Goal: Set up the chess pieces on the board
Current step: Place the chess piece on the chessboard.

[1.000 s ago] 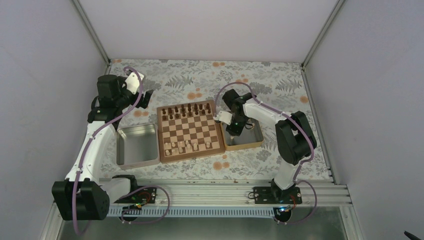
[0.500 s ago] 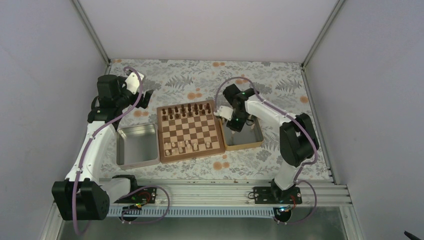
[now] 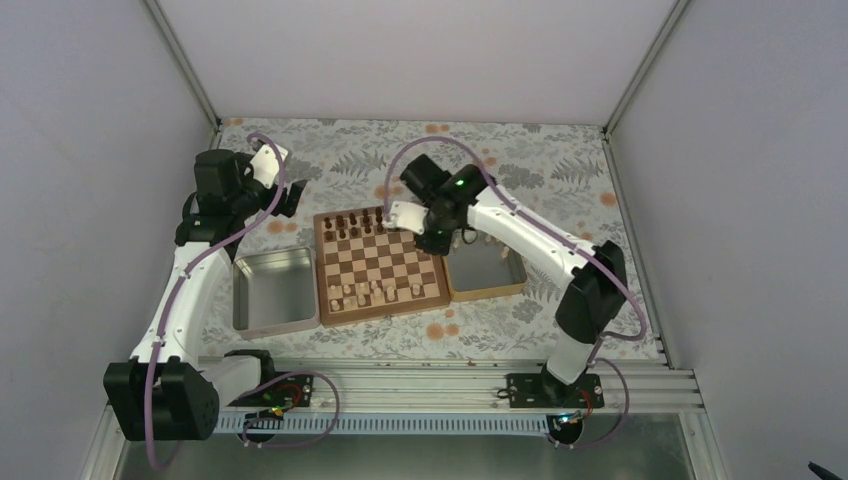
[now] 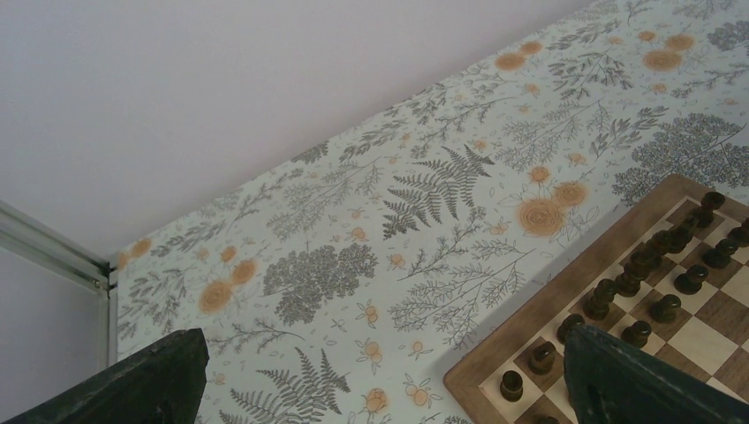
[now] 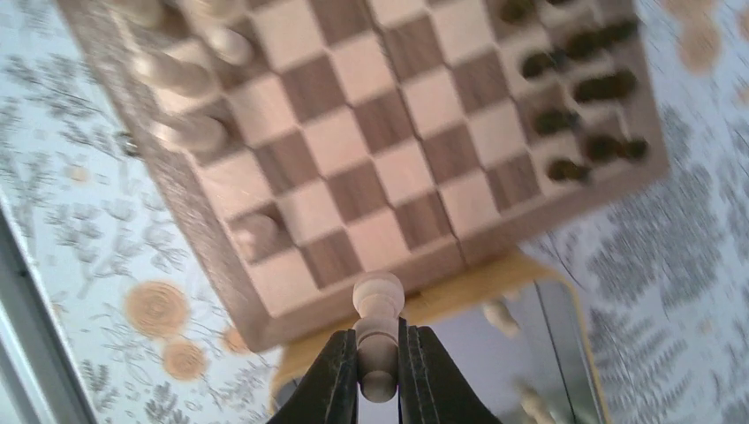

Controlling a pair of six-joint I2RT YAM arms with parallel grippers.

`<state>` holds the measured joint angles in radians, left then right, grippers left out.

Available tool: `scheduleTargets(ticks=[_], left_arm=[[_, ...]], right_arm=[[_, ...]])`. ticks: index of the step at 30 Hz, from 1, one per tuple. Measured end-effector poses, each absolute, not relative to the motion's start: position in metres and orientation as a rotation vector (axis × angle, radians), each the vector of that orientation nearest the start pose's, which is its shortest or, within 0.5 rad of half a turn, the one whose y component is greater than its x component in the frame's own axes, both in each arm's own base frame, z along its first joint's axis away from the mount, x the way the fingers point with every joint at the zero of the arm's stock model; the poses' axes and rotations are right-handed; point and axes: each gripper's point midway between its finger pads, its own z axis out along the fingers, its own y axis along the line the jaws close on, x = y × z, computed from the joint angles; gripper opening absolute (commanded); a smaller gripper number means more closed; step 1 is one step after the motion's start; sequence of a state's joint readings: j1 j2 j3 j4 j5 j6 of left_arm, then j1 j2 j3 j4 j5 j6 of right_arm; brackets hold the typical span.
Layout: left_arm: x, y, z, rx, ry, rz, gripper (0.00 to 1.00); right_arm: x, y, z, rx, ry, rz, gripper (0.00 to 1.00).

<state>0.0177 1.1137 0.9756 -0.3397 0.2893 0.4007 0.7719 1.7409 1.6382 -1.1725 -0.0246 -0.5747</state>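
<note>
I should next lower my right gripper back and to the left in the top view, onto the near row's light square [image 3: 404, 296] [image 5: 231, 183], because that square is empty between pale pieces.
The board [image 3: 380, 262] lies mid-table, with dark pieces on its far rows and several pale chess pieces [image 3: 372, 292] on its near rows. My right gripper [image 3: 432, 240] is shut on a pale bishop [image 5: 378, 340] and hangs over the board's right edge; in the right wrist view the board [image 5: 371, 185] lies below the bishop. My left gripper [image 3: 293, 200] is open and empty, off the board's far-left corner. Its fingers [image 4: 141, 384] frame bare tablecloth and the board's corner [image 4: 495, 371] in the left wrist view.
A shiny metal tray [image 3: 272, 290] lies left of the board. A wooden-rimmed tray [image 3: 488, 285] with a few loose pale pieces [image 5: 500, 314] lies right of it. Walls close in the table on three sides.
My right gripper has risen out of the wooden-rimmed tray with the pale bishop and swung left over the board's right edge. The left arm has not moved.
</note>
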Motion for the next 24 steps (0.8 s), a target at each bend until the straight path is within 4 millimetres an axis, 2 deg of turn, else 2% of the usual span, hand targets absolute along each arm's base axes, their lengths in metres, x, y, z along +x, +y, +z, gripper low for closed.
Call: scheduleTargets(ticks=[4, 8, 13, 24], left_arm=[[0.367, -0.043, 0.266, 0.560, 1.951, -0.033, 1.00], [0.367, -0.042, 0.263, 0.561, 1.961, -0.036, 1.00], [0.367, -0.042, 0.261, 0.561, 1.970, -0.039, 1.00], [0.367, -0.042, 0.260, 0.561, 1.971, -0.039, 1.00]], right_arm=[[0.249, 0.306, 0.165, -1.910, 2.156, 0.121, 0.05], [0.233, 0.325, 0.145, -2.008, 2.143, 0.128, 0.05], [0.225, 0.330, 0.121, -2.080, 2.172, 0.116, 0.05], [0.219, 0.332, 0.108, -2.109, 2.183, 0.133, 0.05]])
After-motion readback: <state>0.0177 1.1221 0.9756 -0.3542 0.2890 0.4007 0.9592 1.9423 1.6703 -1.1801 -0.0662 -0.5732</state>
